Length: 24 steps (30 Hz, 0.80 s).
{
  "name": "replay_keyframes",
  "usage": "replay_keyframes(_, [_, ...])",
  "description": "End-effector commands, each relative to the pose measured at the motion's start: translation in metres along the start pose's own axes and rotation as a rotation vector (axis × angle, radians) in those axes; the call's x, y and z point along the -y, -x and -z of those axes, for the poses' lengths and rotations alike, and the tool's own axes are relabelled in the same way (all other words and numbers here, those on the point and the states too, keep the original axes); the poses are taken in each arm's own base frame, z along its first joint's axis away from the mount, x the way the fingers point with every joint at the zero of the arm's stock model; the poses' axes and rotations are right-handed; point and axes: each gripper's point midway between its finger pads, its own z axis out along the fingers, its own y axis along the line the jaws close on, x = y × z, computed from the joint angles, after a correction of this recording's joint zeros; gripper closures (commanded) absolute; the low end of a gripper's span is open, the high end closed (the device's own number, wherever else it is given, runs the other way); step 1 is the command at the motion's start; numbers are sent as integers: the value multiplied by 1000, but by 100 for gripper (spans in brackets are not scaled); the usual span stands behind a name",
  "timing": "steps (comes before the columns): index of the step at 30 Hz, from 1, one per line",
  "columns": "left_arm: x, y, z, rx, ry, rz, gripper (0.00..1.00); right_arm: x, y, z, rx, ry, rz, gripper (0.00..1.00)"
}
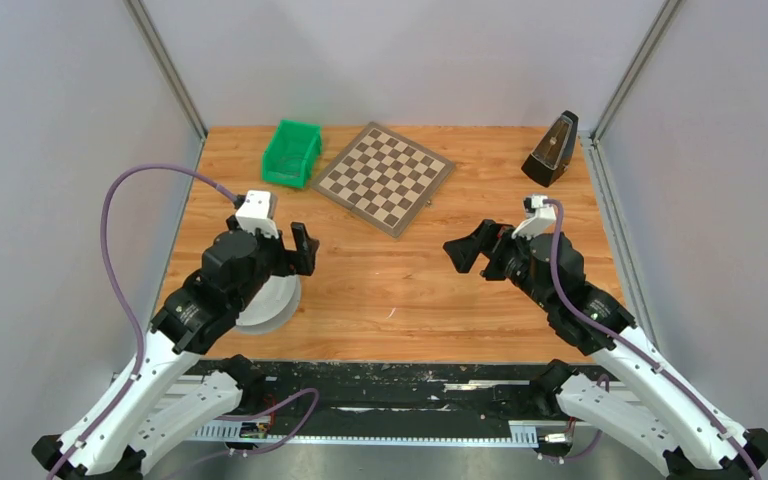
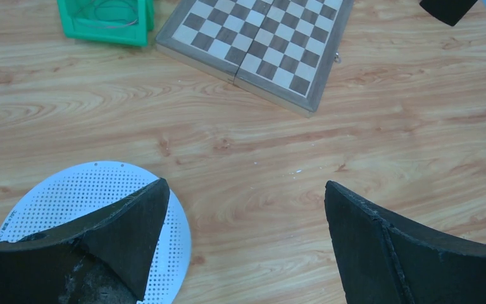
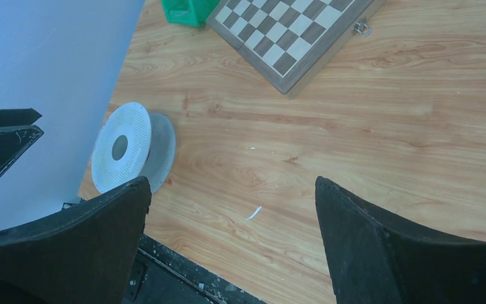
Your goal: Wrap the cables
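My right gripper moves to the left in the top view and down to the spool's upper rim (image 1: 295, 289) (image 3: 147, 149) next, since that rim stands clear above the spool's lower disc.
A white perforated spool (image 1: 272, 300) lies on the wooden table under my left arm; it shows in the left wrist view (image 2: 63, 196) and is seen at a slant in the right wrist view (image 3: 123, 147). Thin cable loops (image 2: 111, 9) show inside the green bin (image 2: 104, 22). My left gripper (image 1: 298, 252) hovers open just right of the spool, nothing between its fingers (image 2: 247, 190). My right gripper (image 1: 463, 252) hangs open over bare wood at centre right, empty (image 3: 233, 183).
The green bin (image 1: 292, 152) stands at the back left. An open chessboard (image 1: 385, 178) lies at the back middle and a black metronome (image 1: 552, 150) at the back right. Grey walls close both sides. A black rail (image 1: 390, 385) runs along the near edge.
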Motion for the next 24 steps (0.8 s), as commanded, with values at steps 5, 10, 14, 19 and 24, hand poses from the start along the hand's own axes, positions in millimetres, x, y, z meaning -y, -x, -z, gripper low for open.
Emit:
replay_keyframes(5, [-7, 22, -11, 60, 84, 38, 0, 0, 6, 7, 42, 3, -54, 0])
replay_keyframes(10, [-27, 21, -24, 43, 223, 66, 0, -5, 3, 6, 23, 21, -94, 0])
replay_keyframes(14, [-35, 26, -32, 32, 254, 135, 0, -20, 9, 14, 26, 82, -149, 0])
replay_keyframes(19, [-81, 28, -23, 91, 483, 321, 1, -32, -1, 9, 6, 173, -153, 1])
replay_keyframes(24, [-120, -1, -2, 83, 724, 414, 1, -53, -21, -10, -10, 359, -180, 8])
